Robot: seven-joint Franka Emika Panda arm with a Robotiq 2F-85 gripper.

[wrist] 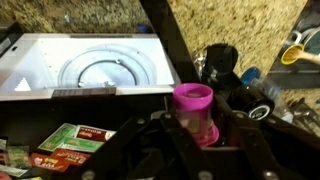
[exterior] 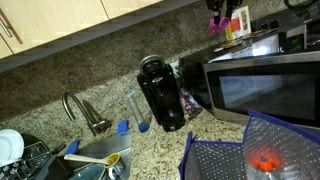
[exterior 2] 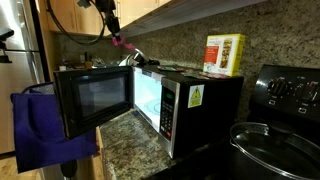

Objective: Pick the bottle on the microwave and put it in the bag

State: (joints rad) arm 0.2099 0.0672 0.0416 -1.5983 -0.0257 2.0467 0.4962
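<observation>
The gripper draws back over the bag's opening [exterior: 252, 150] next, lowers inside and releases the bottle, since the bag stands open in front of the microwave [exterior: 265, 85].
My gripper [wrist: 195, 135] is shut on the small magenta bottle [wrist: 193, 100], which lies tilted on its side between the fingers. In both exterior views the gripper [exterior: 222, 10] [exterior 2: 110, 25] holds the bottle [exterior: 216, 23] [exterior 2: 122, 42] in the air above the top of the silver-and-black microwave [exterior: 265, 85] [exterior 2: 140, 100]. The bag, with blue edges and pale dotted sides [exterior: 250, 150] [exterior 2: 45, 130], stands open in front of the microwave, below and apart from the gripper.
A yellow carton [exterior: 238, 25] [exterior 2: 225, 55] stands on the microwave near the gripper. A black coffee maker [exterior: 160, 92] stands beside the microwave, with a sink and faucet [exterior: 85, 115] further along. A stove [exterior 2: 290, 95] and a pot lid [exterior 2: 275, 145] are on the other side. Cabinets hang overhead.
</observation>
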